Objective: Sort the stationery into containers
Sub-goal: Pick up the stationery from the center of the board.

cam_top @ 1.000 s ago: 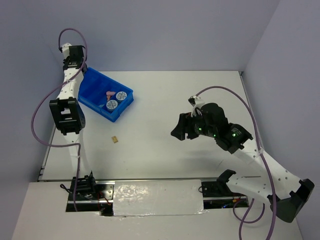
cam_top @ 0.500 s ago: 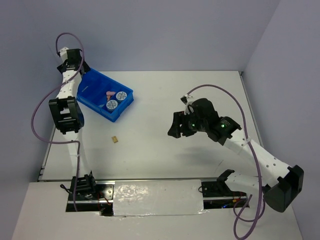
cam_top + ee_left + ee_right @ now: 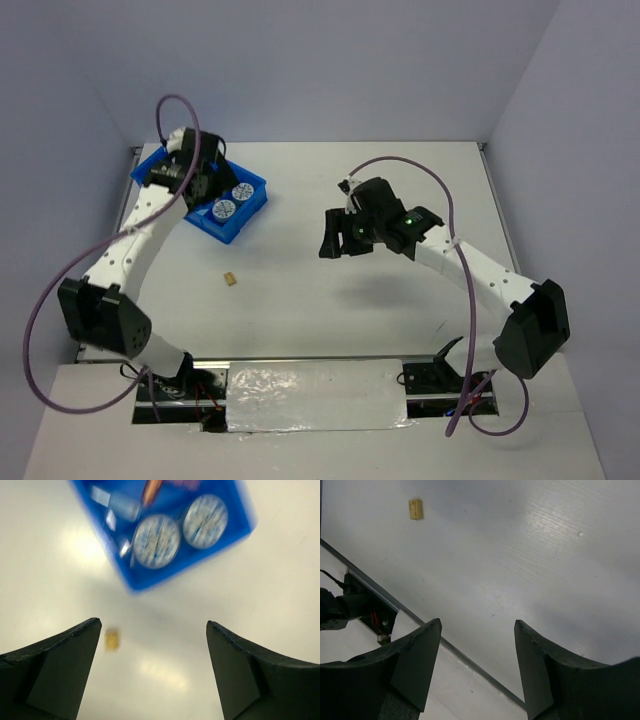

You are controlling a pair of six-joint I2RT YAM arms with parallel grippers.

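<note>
My left gripper draws back and down next, fingers straddling the tiny tan cube (image 3: pixel 230 279), which lies below and back of it, still outside the blue tray (image 3: pixel 236 226).
The blue tray (image 3: pixel 236 226) stands at the far left of the table with two round patterned discs (image 3: pixel 232 200) in its near end. My left gripper (image 3: pixel 203 182) hovers over the tray, open and empty. In the left wrist view, blurred, the tray (image 3: pixel 150 580) holds the discs (image 3: pixel 156 541), an orange stick (image 3: pixel 151 491) and a grey block (image 3: pixel 125 506). The tiny tan cube (image 3: pixel 111 639) lies on the table below the tray, by the open left gripper (image 3: pixel 152 625). My right gripper (image 3: pixel 328 245) hangs open mid-table. The right wrist view shows the tan cube (image 3: pixel 415 508) far ahead of the open right gripper (image 3: pixel 477 622).
The tan cube (image 3: pixel 230 279) lies alone on the white table between the tray and the near edge. The table's near edge and black arm-base hardware (image 3: pixel 350 610) show in the right wrist view. Walls close in the back and both sides.
My left arm has swung from behind the tray's far-left corner to over the tray, covering the pink stick. My right arm has moved left toward the middle of the table.
</note>
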